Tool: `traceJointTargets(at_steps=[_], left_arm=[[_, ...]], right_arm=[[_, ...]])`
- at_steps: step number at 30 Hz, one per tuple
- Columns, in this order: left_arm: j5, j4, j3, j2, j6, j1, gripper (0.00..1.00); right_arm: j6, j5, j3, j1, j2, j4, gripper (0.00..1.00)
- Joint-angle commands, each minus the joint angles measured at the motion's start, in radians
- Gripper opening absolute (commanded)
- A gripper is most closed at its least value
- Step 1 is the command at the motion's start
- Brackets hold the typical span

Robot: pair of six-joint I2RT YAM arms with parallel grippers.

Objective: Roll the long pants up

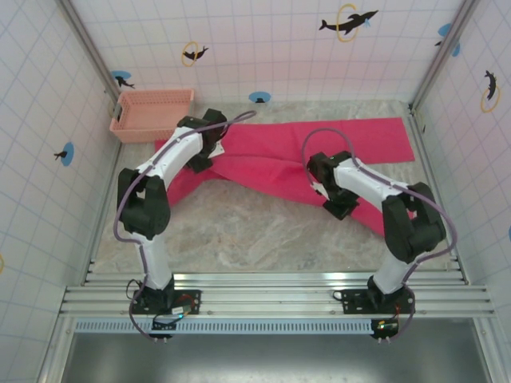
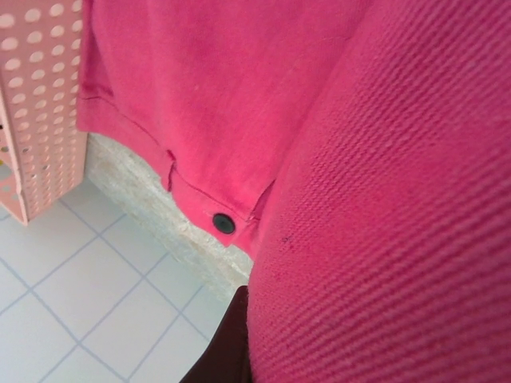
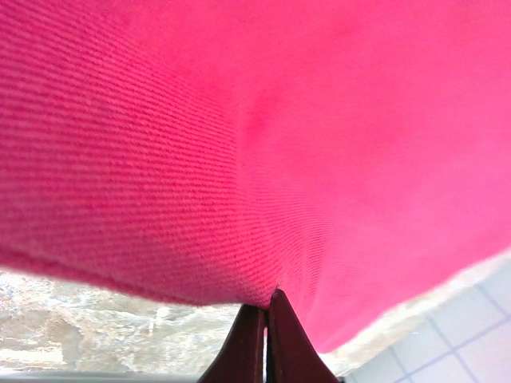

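Observation:
My left gripper carries its held fold of the pants outward next, then down onto the pants' far edge and releases, since the far leg lies flat there.
The long pants [image 1: 343, 140] lie spread across the back of the table, bright magenta-red, one leg reaching the right wall. My left gripper [image 1: 206, 148] sits at the waist end near the basket. In the left wrist view a fold of the pants [image 2: 383, 199] drapes close over the jaws, leaving one dark finger [image 2: 227, 343] showing beside it. The waistband's black button [image 2: 223, 223] lies at the table edge. My right gripper [image 1: 319, 174] is toward the right side of the cloth. Its fingertips [image 3: 266, 307] are pinched together on a lifted edge of the pants [image 3: 239, 120].
A pale salmon-pink lattice basket [image 1: 152, 114] stands at the back left corner, close to the waistband [image 2: 40, 96]. Tiled walls close in the table on three sides. Bare marbled tabletop [image 1: 239, 231] stretches in front of the cloth.

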Motion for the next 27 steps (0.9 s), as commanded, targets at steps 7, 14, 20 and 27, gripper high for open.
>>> traceJointTargets(at_steps=[7,14,20,27], left_arm=[[-0.019,0.018,0.174,0.0,0.105,0.027,0.0],[0.144,0.0,0.317,0.129,0.183,0.082,0.06],[0.215,-0.006,0.596,0.362,0.228,0.113,0.09],[0.272,0.102,0.708,0.55,0.305,0.12,0.14]], right_arm=[[-0.121,0.187,0.249,-0.083,-0.018,-0.024,0.0],[-0.223,0.232,0.531,-0.23,0.196,0.019,0.0],[-0.303,0.253,0.944,-0.256,0.564,0.012,0.0],[-0.368,0.276,1.437,-0.253,0.973,-0.011,0.0]])
